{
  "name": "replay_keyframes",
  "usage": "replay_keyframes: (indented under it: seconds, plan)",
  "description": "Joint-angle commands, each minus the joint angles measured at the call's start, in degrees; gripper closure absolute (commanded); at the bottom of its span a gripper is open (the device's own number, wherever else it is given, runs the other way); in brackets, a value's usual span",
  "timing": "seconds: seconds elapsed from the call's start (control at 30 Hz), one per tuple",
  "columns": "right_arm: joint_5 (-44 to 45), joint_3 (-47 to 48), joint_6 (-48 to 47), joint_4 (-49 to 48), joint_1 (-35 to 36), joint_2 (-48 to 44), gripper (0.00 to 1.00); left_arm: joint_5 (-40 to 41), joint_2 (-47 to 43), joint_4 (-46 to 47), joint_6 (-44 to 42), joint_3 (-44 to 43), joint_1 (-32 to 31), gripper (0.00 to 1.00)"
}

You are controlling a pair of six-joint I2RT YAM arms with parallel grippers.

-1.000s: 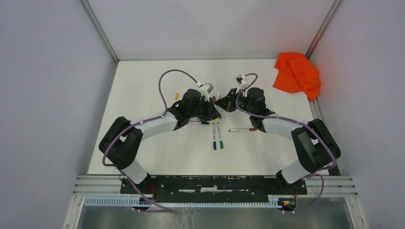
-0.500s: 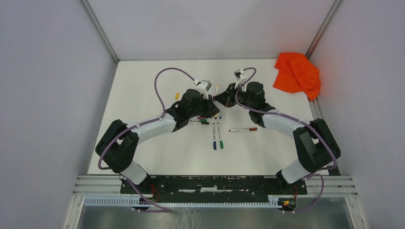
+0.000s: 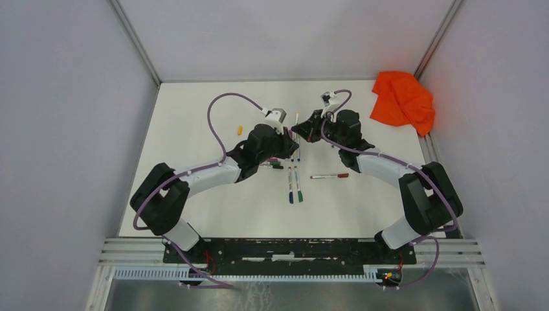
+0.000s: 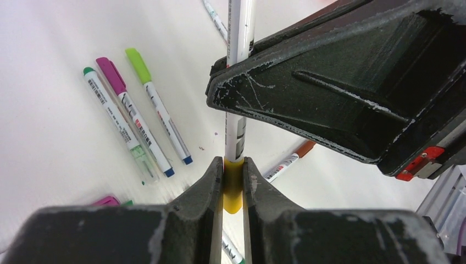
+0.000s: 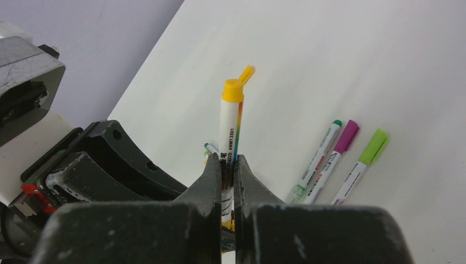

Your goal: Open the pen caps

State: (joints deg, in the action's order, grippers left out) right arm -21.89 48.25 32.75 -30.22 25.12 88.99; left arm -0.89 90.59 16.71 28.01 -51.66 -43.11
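Note:
The left gripper will pull the held cap to the bare tabletop by the loose cap, which is below it and to its left in the top view, then lower the cap and let it go.
One white pen (image 4: 237, 129) is held between both grippers above the table. In the left wrist view my left gripper (image 4: 233, 163) is shut on the pen's yellow cap (image 4: 233, 192). My right gripper (image 5: 228, 163) is shut on the white barrel (image 5: 230, 129), just beyond the cap; the barrel's far end (image 5: 233, 91) is yellow. From above, the left gripper (image 3: 289, 144) and the right gripper (image 3: 304, 133) meet nose to nose mid-table. A loose yellow cap (image 3: 240, 129) lies left of them.
Pens with green, magenta and lime caps (image 4: 132, 110) lie side by side below. Blue and green pens (image 3: 294, 186) and a brown-capped pen (image 3: 329, 175) lie nearer the bases. An orange cloth (image 3: 403, 97) sits at the far right corner by the wall.
Both grippers have shifted together a little toward the far side of the table, still clamped on the same pen. The pens on the table have not moved.

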Motion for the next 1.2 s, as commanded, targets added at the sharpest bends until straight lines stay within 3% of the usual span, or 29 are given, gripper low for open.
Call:
replay_keyframes:
  seconds: [0.0,0.57,0.73,0.93,1.17]
  plan:
    - [13.49,1.42,-6.57,-13.54,-3.35,-5.37,1.0,3.29,2.67,-14.53,3.19,0.24,-0.82,0.98]
    - [19.39,6.18,-11.23,-9.95,-3.37,-6.75,1.0,20.57,8.49,-29.53,2.14,-6.77,-5.63,0.98]
    - [19.53,10.11,-13.77,-3.0,-3.33,-5.12,1.0,23.76,6.57,-29.99,3.08,-7.15,-5.66,0.98]
    - [21.53,13.54,-17.76,8.53,-3.34,-2.68,1.0,30.16,4.46,-35.16,2.61,-14.21,-4.87,0.98]
    - [28.17,17.61,-23.45,22.8,-3.38,1.52,1.0,30.04,6.95,-40.45,2.04,-22.01,2.35,0.98]
